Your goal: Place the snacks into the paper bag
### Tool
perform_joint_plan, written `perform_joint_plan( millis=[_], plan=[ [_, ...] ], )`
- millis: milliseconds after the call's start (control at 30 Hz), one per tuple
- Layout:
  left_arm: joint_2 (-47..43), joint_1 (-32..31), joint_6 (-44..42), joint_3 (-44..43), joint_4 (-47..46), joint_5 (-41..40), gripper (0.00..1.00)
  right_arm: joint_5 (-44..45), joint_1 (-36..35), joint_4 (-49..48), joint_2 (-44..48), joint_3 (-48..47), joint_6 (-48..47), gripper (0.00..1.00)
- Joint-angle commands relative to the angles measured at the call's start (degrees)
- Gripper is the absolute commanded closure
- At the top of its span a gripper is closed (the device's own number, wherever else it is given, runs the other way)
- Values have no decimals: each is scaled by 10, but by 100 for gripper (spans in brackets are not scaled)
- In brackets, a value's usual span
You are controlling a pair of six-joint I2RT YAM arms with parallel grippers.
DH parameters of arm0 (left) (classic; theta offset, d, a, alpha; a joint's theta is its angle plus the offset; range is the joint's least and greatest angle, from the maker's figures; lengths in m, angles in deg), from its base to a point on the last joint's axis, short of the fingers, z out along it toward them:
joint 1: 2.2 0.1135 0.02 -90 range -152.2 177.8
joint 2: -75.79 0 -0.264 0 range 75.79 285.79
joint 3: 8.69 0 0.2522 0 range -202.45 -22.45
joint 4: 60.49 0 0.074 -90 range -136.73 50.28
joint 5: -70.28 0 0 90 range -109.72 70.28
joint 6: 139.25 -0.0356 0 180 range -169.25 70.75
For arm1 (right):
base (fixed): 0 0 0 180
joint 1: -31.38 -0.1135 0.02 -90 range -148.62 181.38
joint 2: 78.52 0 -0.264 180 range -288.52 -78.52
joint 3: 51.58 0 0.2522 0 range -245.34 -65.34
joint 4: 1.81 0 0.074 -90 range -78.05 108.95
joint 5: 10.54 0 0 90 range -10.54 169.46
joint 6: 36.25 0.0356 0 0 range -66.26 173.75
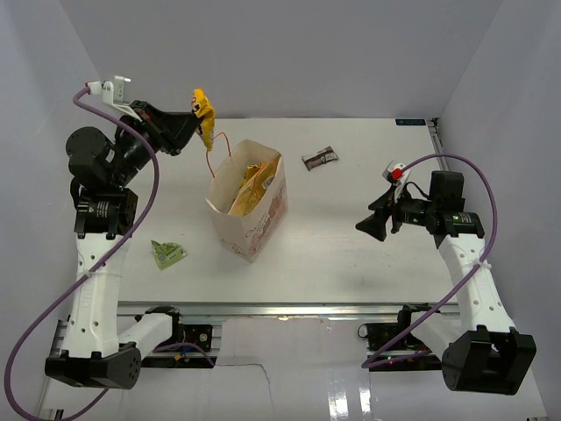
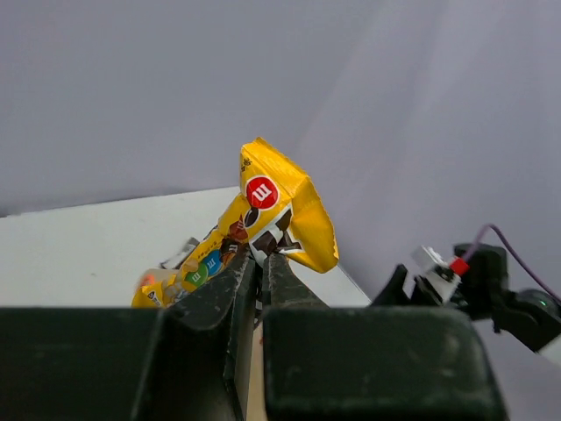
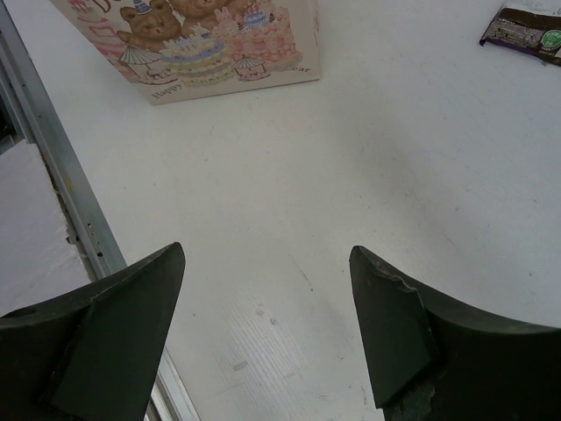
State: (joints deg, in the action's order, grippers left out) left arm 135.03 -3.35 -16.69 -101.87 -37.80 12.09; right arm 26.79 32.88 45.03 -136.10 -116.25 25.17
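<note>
Since the yellow wrapper is still outside the paper bag's rim, my left gripper needs to first swing sideways over the paper bag's opening [image 1: 247,181], then tip its fingers downward.
My left gripper [image 1: 196,123] is raised beside the paper bag's far left side and is shut on a yellow wrapper [image 1: 202,107]. In the left wrist view the wrapper [image 2: 282,206] sticks up from the pinched jaws of the left gripper [image 2: 260,254]. The cream paper bag [image 1: 254,224] stands open mid-table with a tan-yellow chip bag [image 1: 254,182] inside it. A dark brown-and-white bar [image 1: 319,158] lies to the bag's right, and a green pouch [image 1: 166,253] lies to its left near the front. My right gripper [image 1: 364,226] hovers open and empty above bare table, well right of the bag.
The right wrist view shows the paper bag's bear-print side [image 3: 219,53] at the top, the dark bar [image 3: 526,26] at the top right corner and the table's metal rail [image 3: 53,175] along the left. White walls close in the table at the back and sides.
</note>
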Motion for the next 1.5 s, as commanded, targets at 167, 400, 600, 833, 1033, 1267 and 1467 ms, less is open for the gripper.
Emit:
perform_joint_plan(
  millis=[167, 400, 600, 833, 1033, 1267, 1467],
  plan=[
    [45, -117, 15, -11, -21, 33, 100, -8, 11, -4, 5, -4, -8, 18],
    [119, -169, -36, -17, -7, -12, 100, -5, 16, -3, 18, 4, -7, 18],
    [137, -169, -91, -2, 31, -87, 100, -4, 18, -3, 35, 19, -7, 18],
    [171, -169, -119, 7, 51, -111, 100, -9, 18, -4, 40, 26, -6, 18],
    [159, -169, -101, 28, 62, -130, 66, -11, 18, -3, 48, 34, -6, 18],
    [141, -169, -44, -59, 116, -117, 30, -2, 18, -4, 51, 38, -5, 18],
    [20, -169, 27, -26, 234, -340, 30, 24, 18, -6, 51, 41, 3, 18]
  ],
)
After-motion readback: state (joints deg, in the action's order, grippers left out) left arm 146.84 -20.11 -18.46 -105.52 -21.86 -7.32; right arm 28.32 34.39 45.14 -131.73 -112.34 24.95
